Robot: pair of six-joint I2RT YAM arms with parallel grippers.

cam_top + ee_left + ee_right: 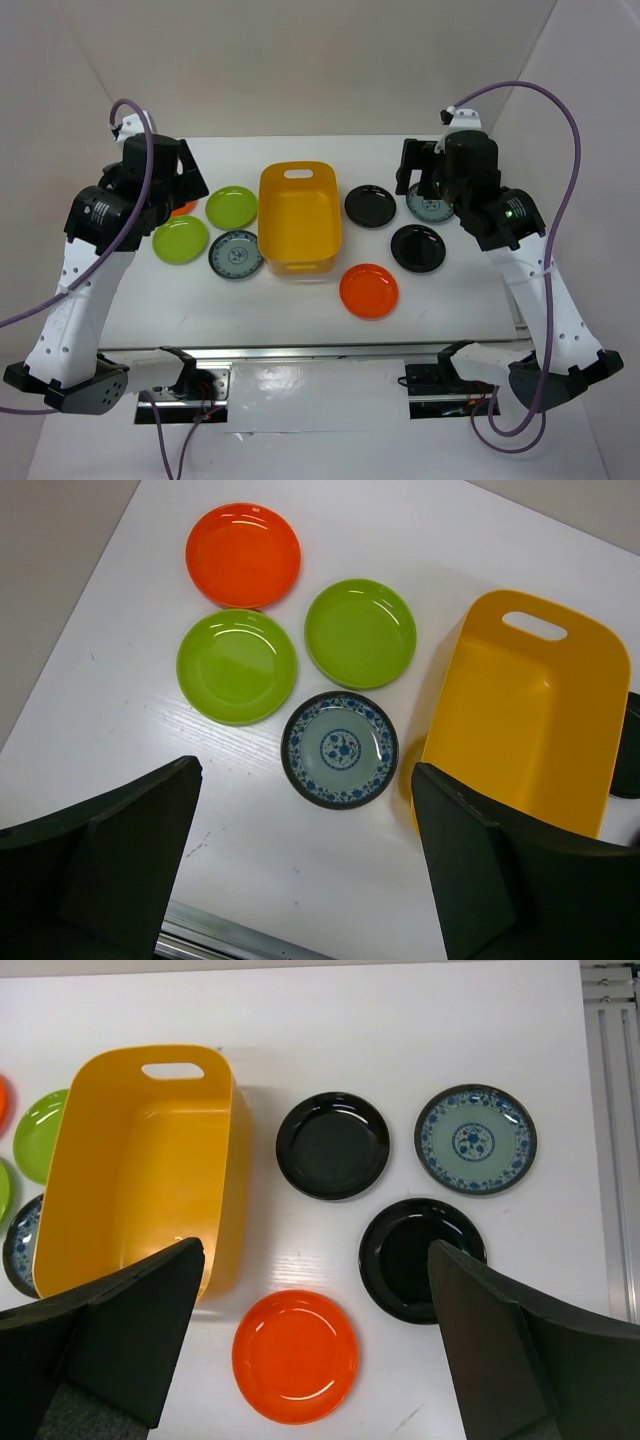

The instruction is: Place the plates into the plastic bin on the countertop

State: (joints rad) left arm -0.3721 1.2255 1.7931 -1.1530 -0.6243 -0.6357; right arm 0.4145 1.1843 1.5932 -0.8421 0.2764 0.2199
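The nearer black plate is below my right gripper and to its right in the wrist view, so I should go down there onto the plate's clear rim, away from the bin.
The yellow-orange plastic bin (298,215) stands empty in the middle of the white countertop (300,315). To its left lie two lime green plates (232,207) (181,239), a blue patterned plate (236,254) and an orange plate (243,555). To its right lie two black plates (370,206) (417,248), a patterned plate (475,1139) and an orange plate (369,290). My left gripper (305,810) is open and empty, high above the left patterned plate (339,748). My right gripper (312,1295) is open and empty, high above the plates on the right.
White walls enclose the table at the back and both sides. A metal rail (320,352) runs along the near edge, and another (612,1110) along the right side. Purple cables (560,110) loop off both arms.
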